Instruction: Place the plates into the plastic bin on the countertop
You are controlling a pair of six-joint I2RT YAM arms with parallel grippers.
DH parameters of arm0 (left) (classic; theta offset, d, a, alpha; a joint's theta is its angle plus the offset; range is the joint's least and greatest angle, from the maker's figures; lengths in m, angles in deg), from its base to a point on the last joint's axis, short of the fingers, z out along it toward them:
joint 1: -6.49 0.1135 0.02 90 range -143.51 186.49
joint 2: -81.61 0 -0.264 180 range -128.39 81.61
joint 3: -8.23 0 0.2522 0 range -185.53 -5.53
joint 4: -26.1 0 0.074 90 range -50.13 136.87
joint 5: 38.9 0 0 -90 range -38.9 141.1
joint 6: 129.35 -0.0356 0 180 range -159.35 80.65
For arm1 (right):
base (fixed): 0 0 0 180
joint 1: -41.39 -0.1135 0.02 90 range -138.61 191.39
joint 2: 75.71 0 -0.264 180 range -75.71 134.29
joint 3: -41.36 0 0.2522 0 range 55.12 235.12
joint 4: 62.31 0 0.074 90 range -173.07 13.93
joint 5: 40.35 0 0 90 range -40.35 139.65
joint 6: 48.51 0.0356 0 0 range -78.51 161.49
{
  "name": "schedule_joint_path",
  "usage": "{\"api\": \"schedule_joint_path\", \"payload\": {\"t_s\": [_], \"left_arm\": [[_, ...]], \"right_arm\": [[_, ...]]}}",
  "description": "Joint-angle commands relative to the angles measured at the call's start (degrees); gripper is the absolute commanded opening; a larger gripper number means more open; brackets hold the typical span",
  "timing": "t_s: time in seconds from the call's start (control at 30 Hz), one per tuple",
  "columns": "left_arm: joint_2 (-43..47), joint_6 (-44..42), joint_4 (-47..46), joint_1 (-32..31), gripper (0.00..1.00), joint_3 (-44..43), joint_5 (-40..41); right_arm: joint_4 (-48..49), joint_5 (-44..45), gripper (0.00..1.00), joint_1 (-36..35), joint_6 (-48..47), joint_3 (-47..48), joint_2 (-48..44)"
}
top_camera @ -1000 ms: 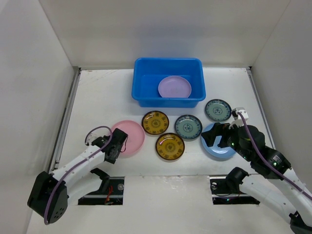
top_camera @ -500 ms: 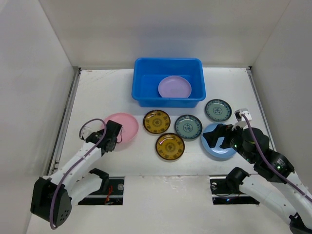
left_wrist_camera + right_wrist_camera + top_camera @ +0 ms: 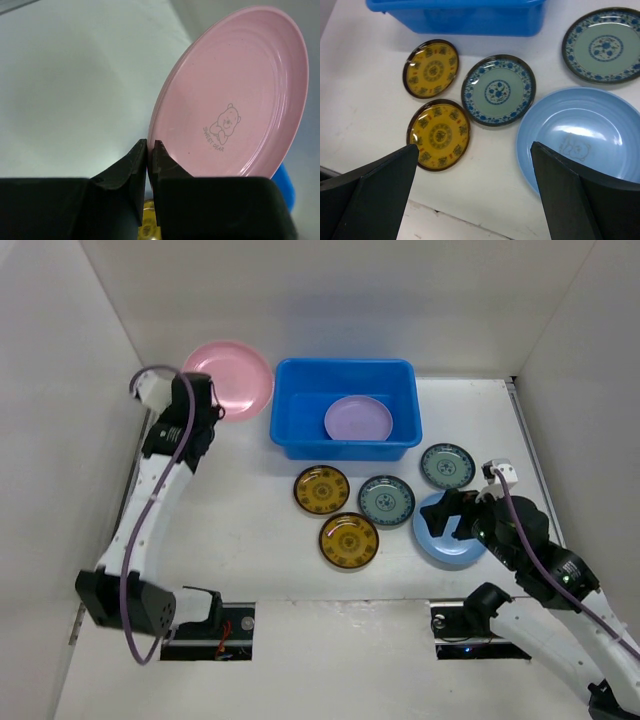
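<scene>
My left gripper should next swing to the right in the top view and down, as the bin lies there, and release the pink plate over the lavender one.
My left gripper is shut on the rim of the pink plate and holds it tilted in the air, left of the plastic bin. The wrist view shows the jaws pinching that plate. A lavender plate lies inside the bin. Two amber plates, two teal plates and a light blue plate rest on the countertop. My right gripper hovers open over the light blue plate's left edge, holding nothing.
White walls close in the countertop on the left, back and right. The raised left arm stands close to the left wall. The bin's front wall lies just beyond the small plates in the right wrist view.
The left gripper shut on the pink plate, lifted it off the countertop and carried it up and back to beside the bin's left end. The right arm barely moved.
</scene>
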Motion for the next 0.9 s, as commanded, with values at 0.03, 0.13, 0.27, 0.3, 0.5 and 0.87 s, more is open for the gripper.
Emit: {"api": "schedule_joint_path", "payload": {"t_s": [0.03,0.13,0.27,0.3,0.5,0.87], "left_arm": [[-12.2,-18.6,-15.9,-3.0,0.02,-14.8,-10.8],[-22.4,-25.0,-19.1,-4.6,0.02,-24.9,-20.1],[-34.9,-31.4,-23.2,-6.2,0.03,-35.2,-33.7],[-37.7,-32.5,-23.8,-6.6,0.03,-37.6,-36.5],[-51.3,-36.6,-25.3,-8.0,0.03,-46.0,-47.1],[-63.3,-40.4,-29.0,-9.8,0.09,-48.8,-48.6]], "right_arm": [[2.9,1.4,1.00,4.0,-0.5,2.3,3.2],[3.6,1.6,1.00,7.3,-0.2,2.9,5.1],[4.3,2.1,1.00,12.9,1.1,3.7,7.2],[4.4,2.3,1.00,13.8,1.2,3.8,7.3],[3.5,3.6,1.00,20.2,1.7,5.1,8.6],[0.6,7.2,1.00,22.7,2.3,5.7,7.9]]}}
